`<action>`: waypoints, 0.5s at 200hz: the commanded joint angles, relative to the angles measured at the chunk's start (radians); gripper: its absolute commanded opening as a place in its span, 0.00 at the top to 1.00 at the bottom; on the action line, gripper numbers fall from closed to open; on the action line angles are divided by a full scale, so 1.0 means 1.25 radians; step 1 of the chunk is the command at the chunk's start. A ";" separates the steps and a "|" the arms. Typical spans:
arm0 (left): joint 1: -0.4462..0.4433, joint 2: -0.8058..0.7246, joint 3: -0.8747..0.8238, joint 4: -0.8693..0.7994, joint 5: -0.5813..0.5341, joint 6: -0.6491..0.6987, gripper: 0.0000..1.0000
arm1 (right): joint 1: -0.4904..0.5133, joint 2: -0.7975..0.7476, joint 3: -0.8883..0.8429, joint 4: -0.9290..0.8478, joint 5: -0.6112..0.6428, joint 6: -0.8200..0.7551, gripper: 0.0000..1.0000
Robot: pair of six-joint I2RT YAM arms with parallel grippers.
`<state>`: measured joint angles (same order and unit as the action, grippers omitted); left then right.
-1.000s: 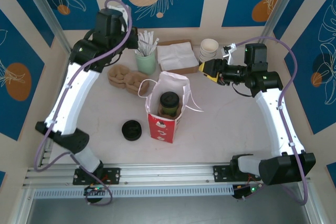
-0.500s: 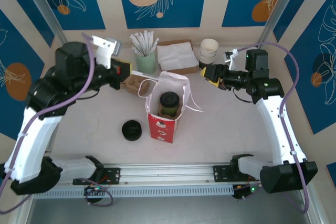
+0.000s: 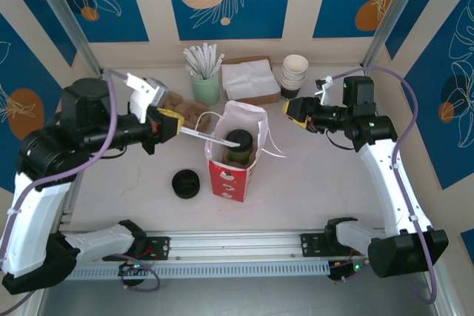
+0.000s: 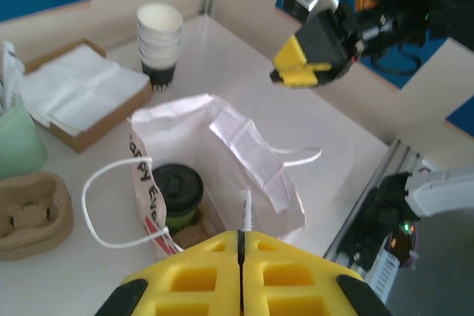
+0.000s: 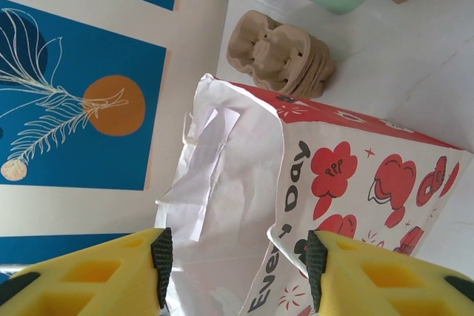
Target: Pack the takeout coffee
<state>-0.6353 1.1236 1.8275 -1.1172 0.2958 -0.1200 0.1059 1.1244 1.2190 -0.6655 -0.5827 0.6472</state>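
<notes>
The bag is standing open with room beside the coffee, so my left gripper should next move over and down to the bag's opening (image 3: 221, 150) (image 4: 222, 209), dip the straw inside and let go.
The takeout coffee (image 3: 238, 142), a greenish cup with a black lid, stands upright inside the open red-and-white paper bag (image 3: 229, 177) at mid table. In the left wrist view the coffee (image 4: 178, 186) sits low in the bag (image 4: 255, 157). My left gripper (image 3: 180, 128) hovers just left of the bag, shut on a thin white paper-wrapped straw (image 3: 207, 135) whose tip reaches over the bag's mouth; the straw (image 4: 246, 211) sticks out of the closed left gripper (image 4: 241, 236). My right gripper (image 3: 291, 109) is open, in the air right of the bag; the right gripper (image 5: 235, 257) frames the bag (image 5: 355, 168) without touching it.
A loose black lid (image 3: 186, 183) lies left of the bag. At the back stand a green cup of straws (image 3: 206, 88), a box of napkins (image 3: 250, 79) and a stack of cream cups (image 3: 295, 72). Cardboard cup carriers (image 3: 191, 111) lie behind my left gripper.
My left arm swung from the straw cup at the back down to the bag, carrying a straw. My right gripper drifted slightly down and to the front and narrowed a little.
</notes>
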 commanded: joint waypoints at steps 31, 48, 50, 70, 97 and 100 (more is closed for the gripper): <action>-0.006 0.119 0.035 -0.138 0.061 0.073 0.91 | 0.007 -0.023 -0.013 -0.005 0.006 -0.002 0.46; -0.008 0.143 0.043 -0.142 0.091 0.076 0.91 | 0.008 -0.024 -0.014 -0.005 0.007 -0.002 0.46; -0.009 0.146 0.045 -0.142 0.092 0.076 0.91 | 0.008 -0.023 -0.015 -0.005 0.006 -0.002 0.46; -0.010 0.173 0.053 -0.140 0.121 0.080 0.90 | 0.009 -0.023 -0.018 -0.005 0.011 -0.001 0.45; -0.011 0.218 0.064 -0.173 0.162 0.145 0.87 | 0.009 -0.024 -0.021 -0.012 0.029 0.001 0.45; -0.011 0.223 0.071 -0.180 0.164 0.147 0.86 | 0.010 -0.024 -0.023 -0.011 0.028 0.001 0.45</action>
<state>-0.6399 1.3594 1.8690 -1.2747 0.4271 -0.0090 0.1116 1.1088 1.2121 -0.6659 -0.5625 0.6472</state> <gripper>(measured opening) 0.119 0.546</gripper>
